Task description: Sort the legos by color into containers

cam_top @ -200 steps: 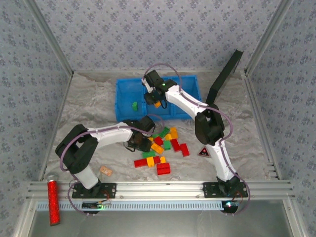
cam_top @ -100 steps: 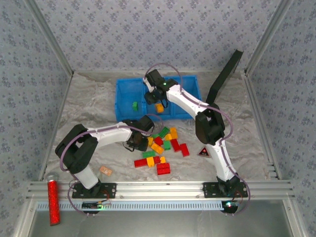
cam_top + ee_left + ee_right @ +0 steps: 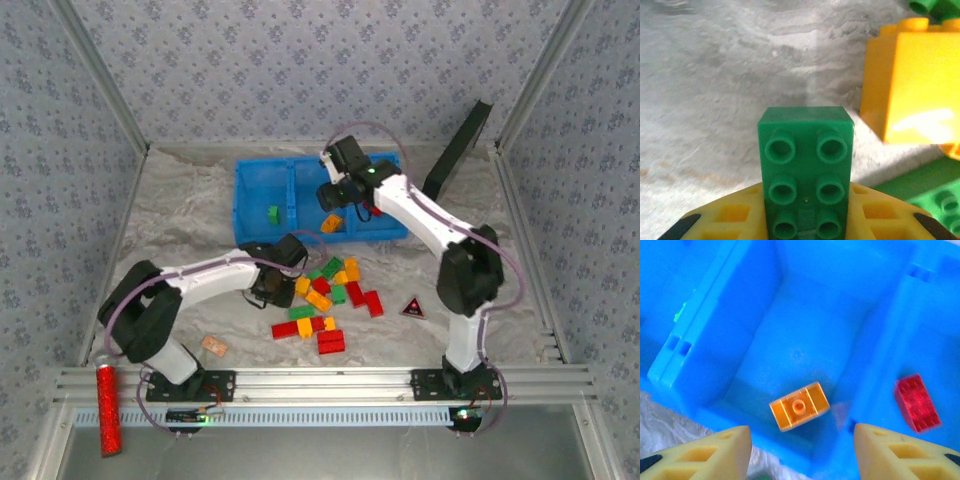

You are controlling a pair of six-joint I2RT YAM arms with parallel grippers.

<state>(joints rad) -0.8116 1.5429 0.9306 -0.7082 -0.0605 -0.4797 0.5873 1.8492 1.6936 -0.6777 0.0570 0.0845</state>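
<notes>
My left gripper needs to lift its green brick next and carry it outward over that blue container section (image 3: pixel 262 200) to release it, as a green brick already lies there.
My left gripper (image 3: pixel 276 286) sits at the left edge of the loose legos (image 3: pixel 327 298) on the table. In the left wrist view it (image 3: pixel 805 222) is shut on a green brick (image 3: pixel 805 160), studs facing the camera, beside an orange-yellow brick (image 3: pixel 912 85). My right gripper (image 3: pixel 336 196) hangs open over the blue containers (image 3: pixel 243 200). Below its fingers (image 3: pixel 710 452) an orange brick (image 3: pixel 799 406) lies in the middle compartment. A red brick (image 3: pixel 917 402) lies in the right compartment. A green brick (image 3: pixel 273 213) lies in the left one.
A black triangle with a red mark (image 3: pixel 412 308) lies right of the pile. A small tan piece (image 3: pixel 214 346) lies near the left arm's base. A red glittery cylinder (image 3: pixel 107 408) rests on the front rail. A black panel (image 3: pixel 455 150) leans at the back right.
My right gripper opened, dropped the orange brick into the middle compartment and swung right. My left gripper closed on the green brick.
</notes>
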